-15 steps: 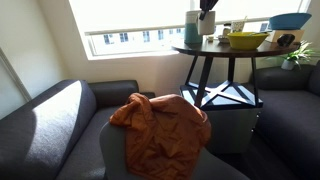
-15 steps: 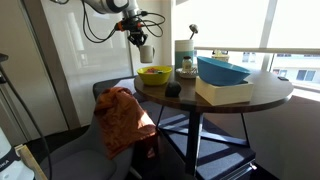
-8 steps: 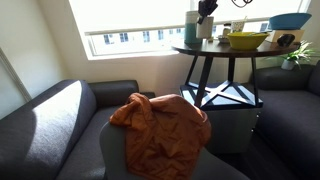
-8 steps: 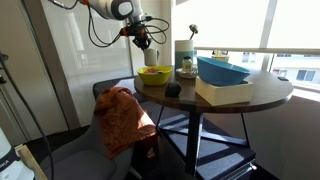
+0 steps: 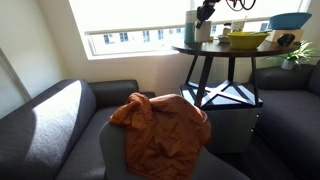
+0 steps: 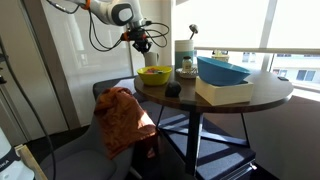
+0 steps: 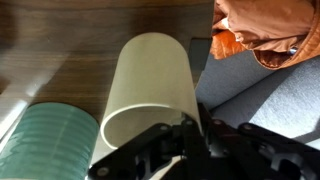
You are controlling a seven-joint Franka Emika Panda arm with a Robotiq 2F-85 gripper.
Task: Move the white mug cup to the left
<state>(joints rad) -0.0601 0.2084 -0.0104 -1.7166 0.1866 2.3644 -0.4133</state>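
I will next lower the mug held in my gripper onto the tabletop beside the teal cylinder, then release its rim.
The white mug cup (image 7: 150, 90) fills the middle of the wrist view, hanging with my gripper (image 7: 190, 130) shut on its rim. It hangs over the wooden table's (image 7: 70, 40) edge, close beside the teal cylinder (image 7: 50, 145). In both exterior views the gripper (image 5: 204, 13) (image 6: 142, 38) holds the mug in the air above the round table's (image 5: 215, 50) edge, near the teal cylinder (image 5: 190, 28) (image 6: 184, 54) and the yellow bowl (image 5: 246, 40) (image 6: 154, 74). The mug itself is easy to make out there.
A blue bowl (image 6: 222, 70) rests on a white box (image 6: 225, 92) on the table, with a small dark object (image 6: 172, 90) nearby. An orange cloth (image 5: 160, 125) (image 6: 120, 115) lies on the grey armchair below the table edge. A grey sofa (image 5: 50, 125) stands by the window.
The gripper has lowered slightly with the mug in it, and the mug is still hanging below the fingers. Nothing else has moved.
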